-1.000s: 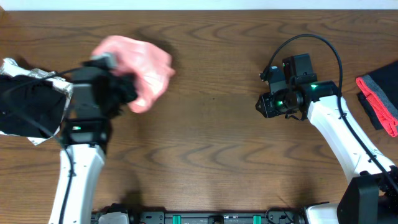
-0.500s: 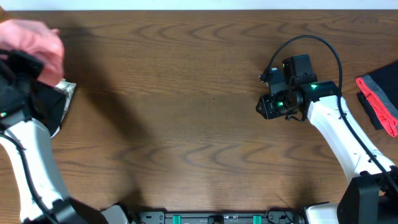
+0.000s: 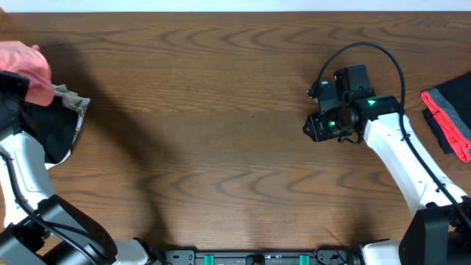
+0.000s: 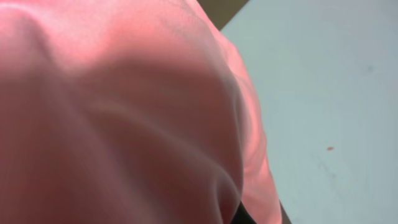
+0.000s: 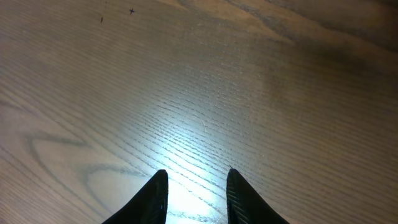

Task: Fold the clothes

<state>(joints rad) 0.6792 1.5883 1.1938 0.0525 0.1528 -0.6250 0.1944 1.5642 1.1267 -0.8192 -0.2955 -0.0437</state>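
Observation:
My left gripper lowers and draws slightly back over the dark garment next, before it opens.
The clothes, a salmon-pink T-shirt, hang bunched at the table's far left edge, over a dark pile. Pink fabric fills the left and middle of the left wrist view and hides most of that gripper's fingers. The left arm reaches up to the bunch, and its gripper is shut on the shirt. My right gripper hovers over bare wood at the right of the middle. In the right wrist view its gripper stands open, with only the table between the black fingertips.
A dark garment with a grey crumpled edge lies under the pink shirt at the left. Red and dark grey clothes sit at the right edge. Pale floor shows beyond the table in the left wrist view.
The left arm has swung the pink shirt from the left-middle of the table out to the far left edge, over the dark pile. The right arm has not moved.

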